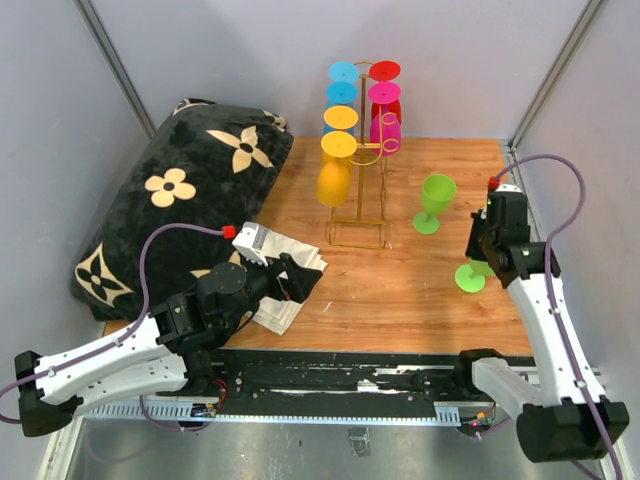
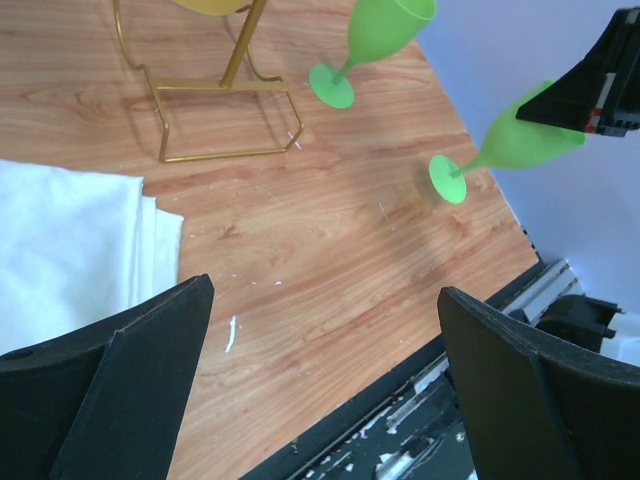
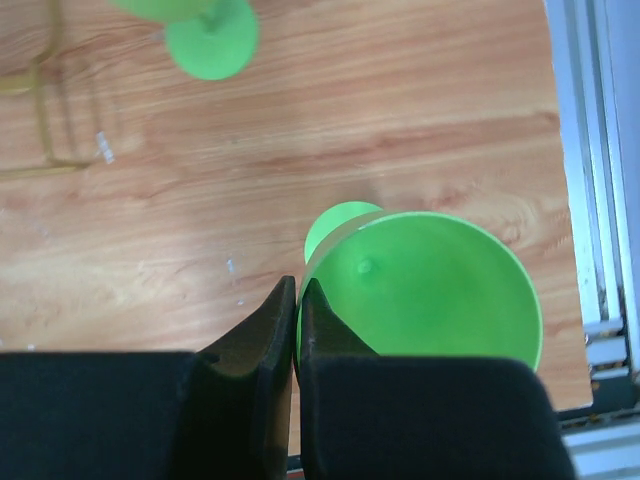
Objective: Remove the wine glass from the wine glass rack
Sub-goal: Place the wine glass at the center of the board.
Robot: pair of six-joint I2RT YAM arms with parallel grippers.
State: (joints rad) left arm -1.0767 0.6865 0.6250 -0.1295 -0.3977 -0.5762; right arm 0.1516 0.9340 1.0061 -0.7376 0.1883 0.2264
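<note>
I will move the held glass outward and down with my right gripper next, to the bare table (image 1: 474, 268) (image 3: 382, 172) beside the upright green glass, because that spot is clear for the held glass's foot.
The gold wine glass rack (image 1: 360, 190) stands mid-table with several coloured wine glasses hanging upside down, among them a yellow glass (image 1: 333, 182) and a magenta glass (image 1: 385, 131). Only the rack's wire base (image 2: 225, 120) shows in the left wrist view. My right gripper (image 3: 297, 297) is shut on the rim of a green wine glass (image 3: 430, 290), one finger inside the bowl and one outside. That green glass (image 2: 505, 143) leans, its foot (image 1: 470, 278) close to the table at the right. My left gripper (image 2: 325, 335) hangs open above the near table, holding nothing.
A second green glass (image 1: 435, 202) stands upright right of the rack. A folded white cloth (image 1: 285, 275) lies under the left arm. A large black flowered pillow (image 1: 180, 200) fills the left side. A black rail (image 1: 350, 375) runs along the near edge.
</note>
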